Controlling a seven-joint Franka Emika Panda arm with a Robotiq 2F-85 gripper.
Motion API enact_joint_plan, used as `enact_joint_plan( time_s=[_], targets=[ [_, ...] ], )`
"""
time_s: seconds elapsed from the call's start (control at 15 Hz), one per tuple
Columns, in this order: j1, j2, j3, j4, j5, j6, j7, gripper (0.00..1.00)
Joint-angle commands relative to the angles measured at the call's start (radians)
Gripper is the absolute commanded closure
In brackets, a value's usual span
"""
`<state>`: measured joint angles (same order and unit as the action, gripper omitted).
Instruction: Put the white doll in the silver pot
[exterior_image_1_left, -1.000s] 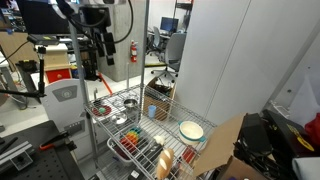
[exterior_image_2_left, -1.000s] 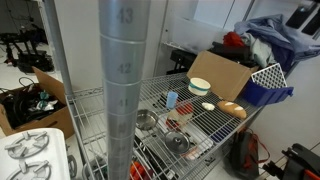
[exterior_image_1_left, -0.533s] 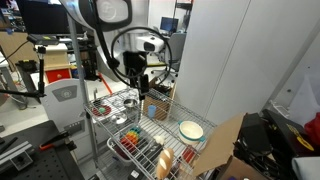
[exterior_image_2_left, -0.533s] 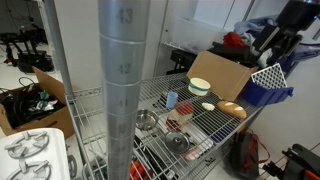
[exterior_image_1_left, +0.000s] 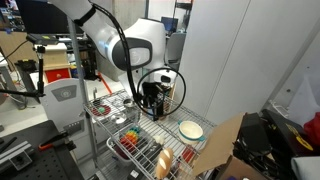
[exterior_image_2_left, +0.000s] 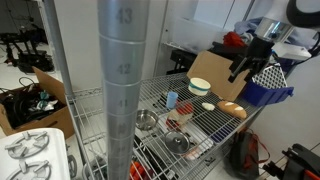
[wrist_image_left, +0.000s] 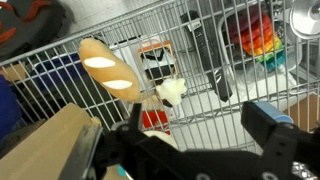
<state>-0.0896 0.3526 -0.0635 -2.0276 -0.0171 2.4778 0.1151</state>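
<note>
My gripper moves down toward the wire shelf next until its fingers straddle the doll's lower tip (wrist_image_left: 168, 102), as the doll lies below, beside the bread loaf (wrist_image_left: 110, 68).
The white doll (wrist_image_left: 170, 92) lies on the wire shelf just beside a bread loaf (wrist_image_left: 110, 68) in the wrist view. It also shows as a small pale shape in an exterior view (exterior_image_2_left: 208, 105). The silver pot (wrist_image_left: 305, 18) lid sits at the top right edge of the wrist view, and is visible in both exterior views (exterior_image_1_left: 129, 101) (exterior_image_2_left: 147, 120). My gripper (wrist_image_left: 190, 140) is open and empty, hovering above the shelf with the doll ahead of its fingers. It shows in both exterior views (exterior_image_1_left: 152, 96) (exterior_image_2_left: 243, 66).
On the wire shelf (exterior_image_1_left: 170, 140) are a pale round dish (exterior_image_1_left: 191, 130) (exterior_image_2_left: 200, 86), a rainbow-coloured toy (wrist_image_left: 258, 35), a blue cup (exterior_image_2_left: 171, 98) and a red-white packet (wrist_image_left: 155, 60). A cardboard box (exterior_image_2_left: 228, 72) stands beside the shelf. A thick metal post (exterior_image_2_left: 122, 90) blocks one view.
The arm has swung from the left side of exterior view 1 across and down over the shelf. The gripper has come into exterior view 2, and stays open.
</note>
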Motion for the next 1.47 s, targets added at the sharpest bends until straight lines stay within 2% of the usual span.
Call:
enact_joint_plan(
  time_s=[0.0, 0.73, 1.07, 1.13, 1.2, 1.4],
  targets=[
    [0.009, 0.104, 0.003, 0.073, 0.017, 0.027, -0.022, 0.0],
    [0.013, 0.458, -0.016, 0.351, 0.006, 0.066, -0.006, 0.0],
    [0.012, 0.588, -0.027, 0.505, 0.004, 0.046, -0.001, 0.0],
    [0.01, 0.607, -0.026, 0.531, 0.007, 0.039, -0.001, 0.25],
    [0.01, 0.624, -0.027, 0.553, 0.007, 0.036, -0.001, 0.26],
    [0.014, 0.649, -0.03, 0.596, 0.008, 0.024, 0.005, 0.5]
  ],
)
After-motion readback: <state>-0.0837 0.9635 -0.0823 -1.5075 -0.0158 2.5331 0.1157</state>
